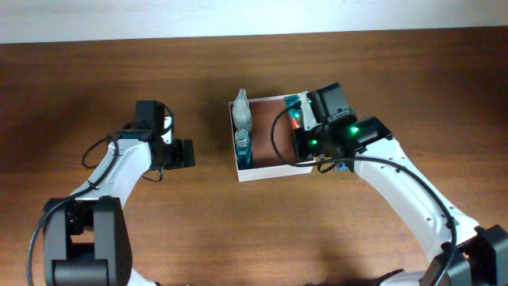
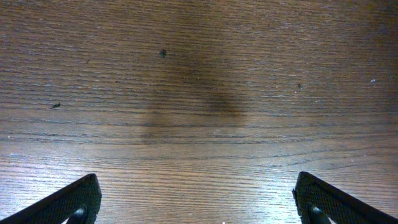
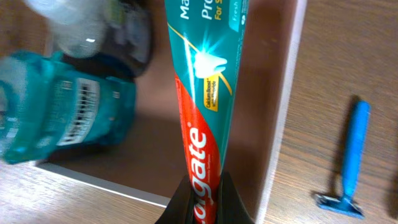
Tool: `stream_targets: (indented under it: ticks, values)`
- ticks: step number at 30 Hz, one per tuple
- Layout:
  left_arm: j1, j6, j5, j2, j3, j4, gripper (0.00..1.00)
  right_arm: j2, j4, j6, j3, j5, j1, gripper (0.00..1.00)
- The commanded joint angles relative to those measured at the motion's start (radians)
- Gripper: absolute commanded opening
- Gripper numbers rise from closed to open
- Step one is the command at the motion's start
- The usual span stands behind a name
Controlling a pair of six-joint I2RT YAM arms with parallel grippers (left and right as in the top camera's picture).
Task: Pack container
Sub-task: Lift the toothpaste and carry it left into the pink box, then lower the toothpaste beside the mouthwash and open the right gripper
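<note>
The tube (image 3: 202, 93) should go down and to the left in the overhead view with my right gripper next, to be released on the container's bare bottom, free beside the bottles.
The container (image 1: 274, 168) is a shallow white-walled box with a reddish-brown inside, at the table's middle. A teal mouthwash bottle (image 1: 242, 146) and a clear bottle (image 1: 240, 114) lie along its left wall. My right gripper (image 3: 205, 202) is shut on a red and teal toothpaste tube (image 3: 202, 93) and holds it over the container's right side (image 3: 283, 112); the tube also shows in the overhead view (image 1: 294, 111). My left gripper (image 2: 199, 208) is open and empty over bare wood, left of the container (image 1: 184, 153).
A blue razor (image 3: 348, 162) lies on the wood just outside the container's right wall. The wooden table (image 1: 119, 71) stretches around the container on all sides.
</note>
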Motion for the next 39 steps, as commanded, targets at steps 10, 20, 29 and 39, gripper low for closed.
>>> stream_targets:
  ticks: [10,20,29,39]
  values:
    - [0.001,-0.002,-0.007,0.008,-0.005,0.002,1.00,0.090,0.072,0.058,0.018,0.017,0.050,0.04]
    - [0.001,-0.002,-0.007,0.008,-0.005,0.002,0.99,0.163,0.116,0.058,0.018,0.023,0.050,0.04]
    - [0.001,-0.002,-0.007,0.008,-0.005,0.002,1.00,0.243,0.151,0.057,0.018,0.026,0.050,0.05]
    - [0.001,-0.002,-0.008,0.008,-0.005,0.002,0.99,0.248,0.166,0.057,0.018,0.025,0.050,0.35]
